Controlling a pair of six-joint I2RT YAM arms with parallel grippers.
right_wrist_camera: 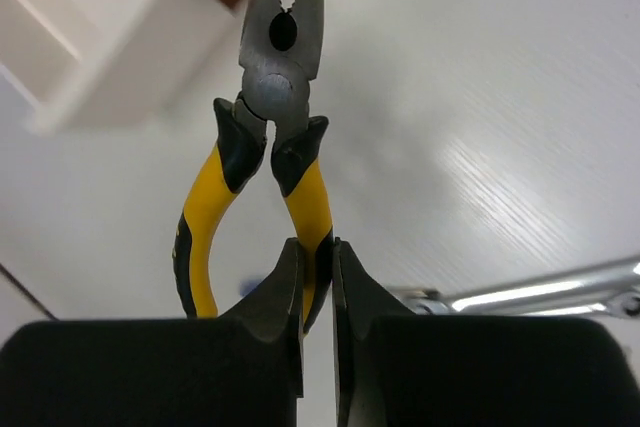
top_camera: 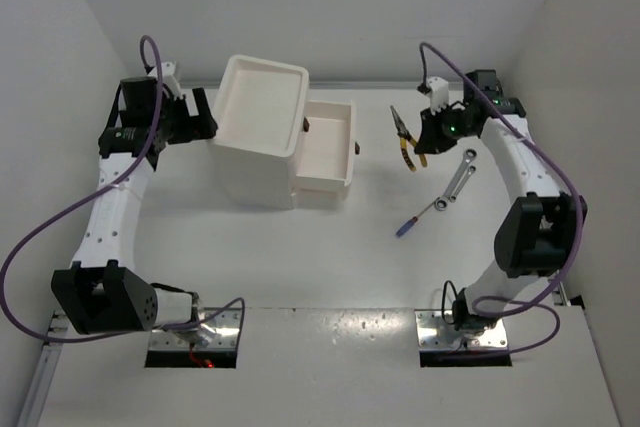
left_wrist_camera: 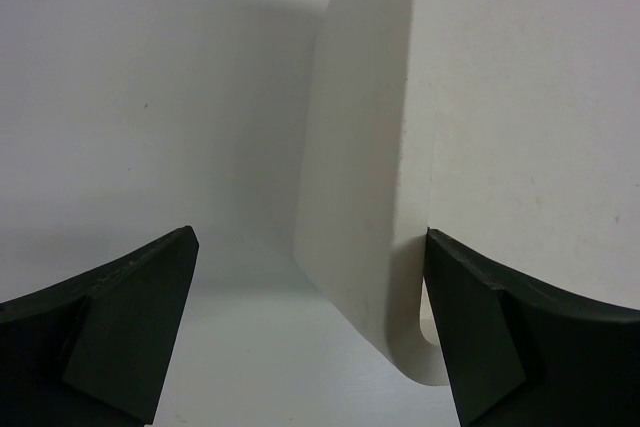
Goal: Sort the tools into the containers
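The pliers [top_camera: 405,137] will go to the left in the top view next, over the open drawer [top_camera: 325,142], and my right gripper will release them there, because the drawer's bottom is empty.
My right gripper [top_camera: 424,143] is shut on one handle of the yellow-handled pliers [top_camera: 405,137] and holds them above the table, right of the drawer unit; in the right wrist view the pliers [right_wrist_camera: 262,157] point away from my gripper [right_wrist_camera: 317,252]. The white drawer unit [top_camera: 262,132] stands at the back centre with its lower drawer [top_camera: 330,137] pulled out to the right. My left gripper [top_camera: 200,115] is open against the unit's left side, its corner [left_wrist_camera: 360,197] between the fingers. Two silver wrenches [top_camera: 458,179] and the blue-handled screwdriver [top_camera: 412,222] lie on the table. The green-handled screwdriver is out of view.
White walls close in the table at the left, back and right. A wrench [right_wrist_camera: 540,292] shows on the table below my right gripper. A dark brown knob [top_camera: 304,126] sits on the open drawer's front.
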